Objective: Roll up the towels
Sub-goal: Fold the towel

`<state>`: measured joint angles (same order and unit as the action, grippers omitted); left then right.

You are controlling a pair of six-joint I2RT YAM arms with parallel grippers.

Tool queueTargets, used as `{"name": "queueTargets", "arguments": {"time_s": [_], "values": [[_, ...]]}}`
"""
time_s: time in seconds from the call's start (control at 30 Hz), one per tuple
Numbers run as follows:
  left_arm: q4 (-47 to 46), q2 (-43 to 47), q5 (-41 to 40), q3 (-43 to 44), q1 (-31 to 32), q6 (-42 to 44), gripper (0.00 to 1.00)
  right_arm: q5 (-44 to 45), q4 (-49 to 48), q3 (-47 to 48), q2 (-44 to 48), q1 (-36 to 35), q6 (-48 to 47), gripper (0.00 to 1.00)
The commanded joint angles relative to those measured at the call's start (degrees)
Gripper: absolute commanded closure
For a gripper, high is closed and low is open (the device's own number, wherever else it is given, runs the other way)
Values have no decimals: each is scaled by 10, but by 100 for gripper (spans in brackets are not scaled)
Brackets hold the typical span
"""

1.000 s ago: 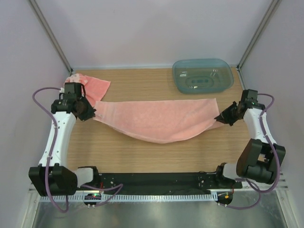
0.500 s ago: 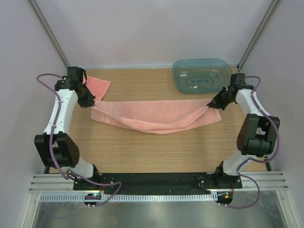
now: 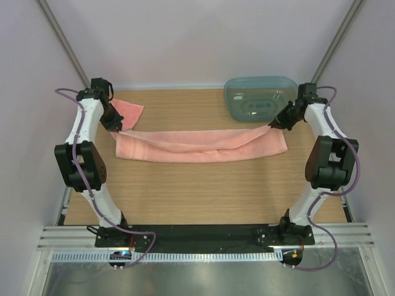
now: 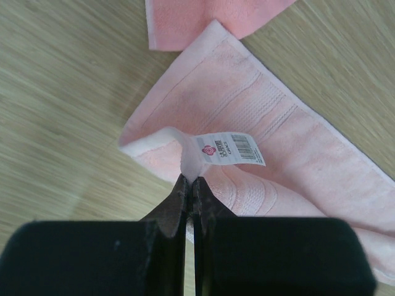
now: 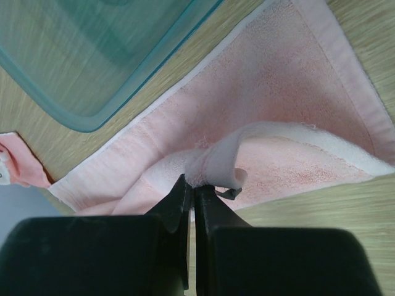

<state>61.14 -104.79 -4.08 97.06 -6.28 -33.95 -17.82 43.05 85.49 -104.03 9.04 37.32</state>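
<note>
I need to move my right gripper straight down, lay its corner of the towel along the towel's far edge (image 3: 269, 128) (image 5: 223, 57) beside the tub and let it go. That corner still hangs raised.
A salmon-pink towel (image 3: 200, 145) lies stretched across the wooden table, folded lengthwise into a long band. My left gripper (image 3: 117, 127) is shut on its left corner, where a white barcode label (image 4: 229, 148) shows. My right gripper (image 3: 276, 123) is shut on its right corner (image 5: 213, 165), lifted a little off the rest of the towel. A second pink towel (image 3: 126, 112) lies crumpled at the far left, behind the left gripper; its edge shows at the top of the left wrist view (image 4: 210, 18).
A translucent blue-green plastic tub (image 3: 263, 98) stands at the back right, just behind the right gripper, and fills the top left of the right wrist view (image 5: 92, 55). Grey walls close in the table on both sides and at the back.
Both grippers have carried the towel's near corners away from me toward the back of the table. The towel has gone from a wide sagging sheet to a narrow folded band.
</note>
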Motion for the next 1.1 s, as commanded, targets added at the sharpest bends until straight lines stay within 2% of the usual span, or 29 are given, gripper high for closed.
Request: {"name": "queueTargets", "arguments": {"time_s": [0.0,0.4,0.53,0.6,0.77,0.97,1.07], "values": [[17,-37,-7,43,-3,13,100,5,11,32,-23,-4,1,97],[26,-141,-6,103,-29,4,100,22,23,98,-118,-1,8,88],[25,-171,7,132,-31,0,100,17,30,124,-147,-1,12,75],[25,-206,20,169,-32,1,100,22,30,143,-159,1,17,72],[22,-240,66,207,-32,0,100,22,26,160,-175,7,28,72],[40,-279,63,270,-35,-4,100,22,39,192,-199,23,36,72],[42,-277,67,281,-36,-1,85,29,34,174,-188,35,34,69]]}}
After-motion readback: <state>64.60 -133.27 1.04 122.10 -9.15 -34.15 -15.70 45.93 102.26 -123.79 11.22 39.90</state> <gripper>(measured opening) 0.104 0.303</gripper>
